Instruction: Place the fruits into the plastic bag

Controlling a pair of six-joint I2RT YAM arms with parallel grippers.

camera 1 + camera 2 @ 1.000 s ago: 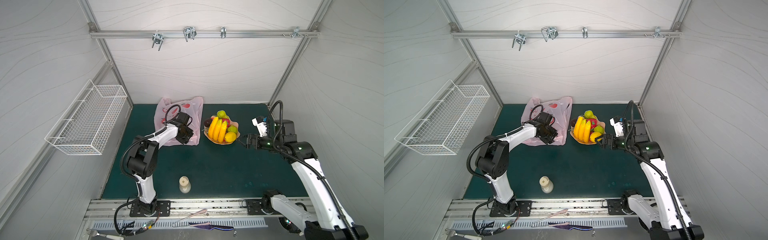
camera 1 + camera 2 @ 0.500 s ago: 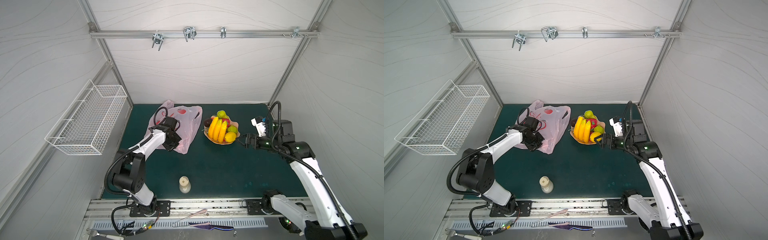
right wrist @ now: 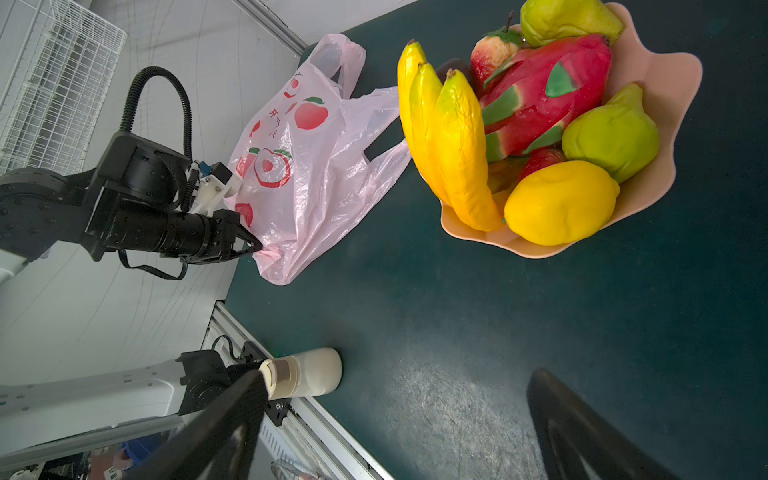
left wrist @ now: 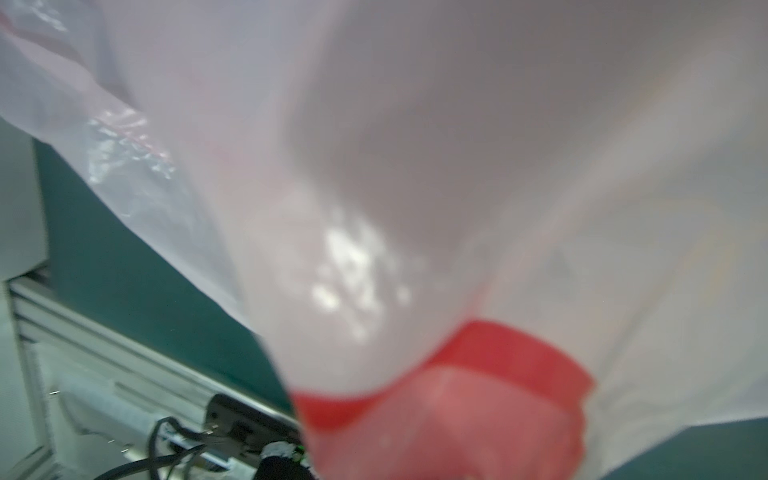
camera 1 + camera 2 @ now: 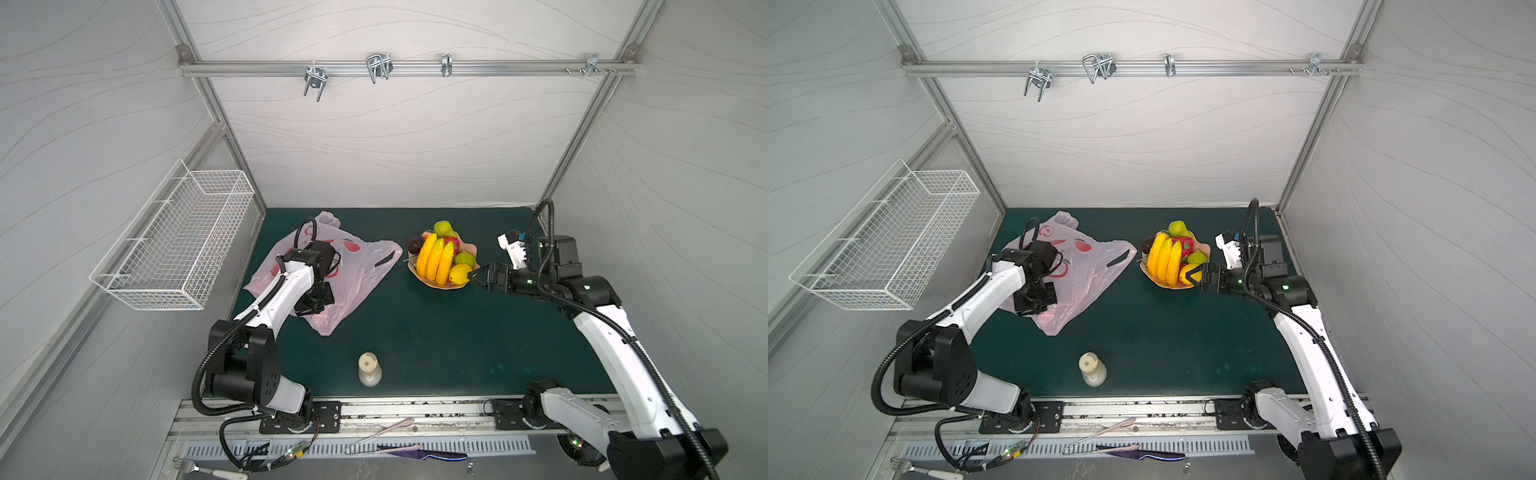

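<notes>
The pink bag still lies crumpled, so the robot's left gripper will next pull the edge of the pink bag (image 5: 361,266) toward the bare tabletop on the wire basket's side (image 5: 294,326) and let it go.
The fruits lie heaped in a peach dish (image 5: 432,286): yellow bananas (image 5: 434,259) (image 3: 449,137), a lemon (image 5: 459,273) (image 3: 561,203), green pears (image 5: 442,227) (image 3: 611,133) and a red fruit with green scales (image 3: 544,91). The pink plastic bag (image 5: 361,266) (image 5: 1092,270) (image 3: 316,187) lies crumpled left of the dish. My left gripper (image 5: 311,309) (image 5: 1030,311) (image 3: 253,247) is shut on the bag's edge near its front corner. In the left wrist view the bag's film (image 4: 415,166) fills the frame. My right gripper (image 5: 473,276) (image 5: 1192,276) (image 3: 399,415) stands open just right of the lemon, holding nothing.
A cream bottle (image 5: 369,369) (image 3: 307,372) stands near the mat's front edge. A white wire basket (image 5: 178,241) hangs on the left wall. Metal hooks (image 5: 378,66) hang from the rail above. A knife (image 5: 419,451) lies on the front ledge.
My left gripper has closed on the bag and drawn it left and toward the front, away from the dish. The right arm has stayed in place, open.
</notes>
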